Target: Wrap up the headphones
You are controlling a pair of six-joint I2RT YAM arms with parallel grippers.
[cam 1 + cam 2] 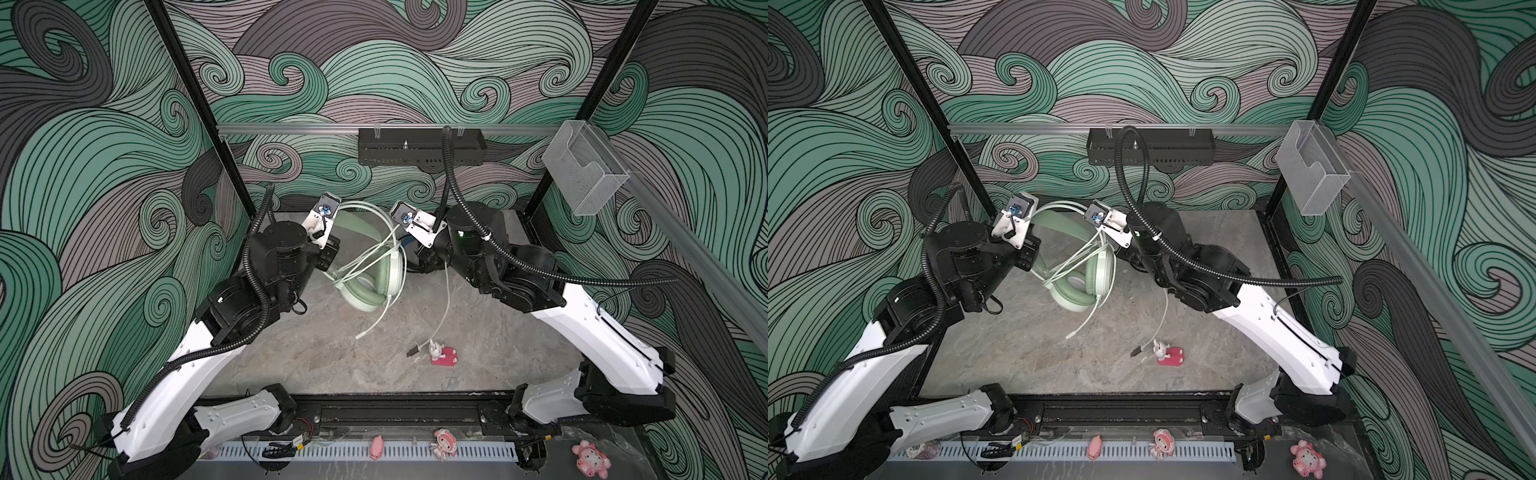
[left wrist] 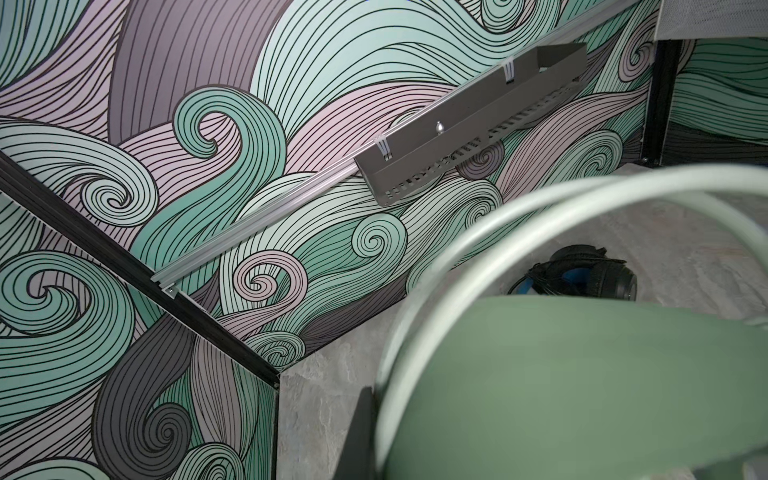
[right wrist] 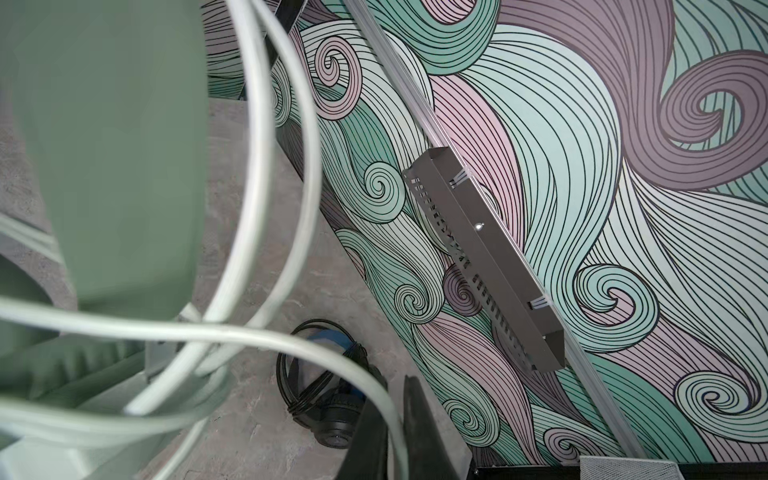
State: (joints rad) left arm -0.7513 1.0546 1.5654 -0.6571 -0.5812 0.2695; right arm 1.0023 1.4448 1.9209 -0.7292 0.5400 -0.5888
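Observation:
The whitish cable will next be drawn by my right gripper away from the headband, out past the ear cup's outer side point(image 1: 397, 273), and released, since loops already drape over both.
The mint-green headphones point(image 1: 374, 286) point(image 1: 1086, 286) hang tilted above the table's middle in both top views, with whitish cable loops draped over the headband and ear cup. My left gripper point(image 1: 330, 259) is shut on the thin whitish frame of the headband point(image 2: 582, 386); one dark finger point(image 2: 360, 432) shows beside it. My right gripper point(image 3: 395, 403) is shut on the whitish cable point(image 3: 374, 386), which runs between its two fingers. The rest of the cable point(image 1: 445, 307) hangs down to a plug dangling above the table. The black headphones point(image 3: 328, 399) point(image 2: 582, 274), with blue inside, lie wrapped near the back wall.
A small pink and white toy point(image 1: 442, 353) lies by the cable's plug. A black perforated tray point(image 1: 419, 151) hangs on the back rail. A grey metal mesh box point(image 1: 582, 174) is mounted at the right. Pink figures point(image 1: 444, 442) stand along the front edge.

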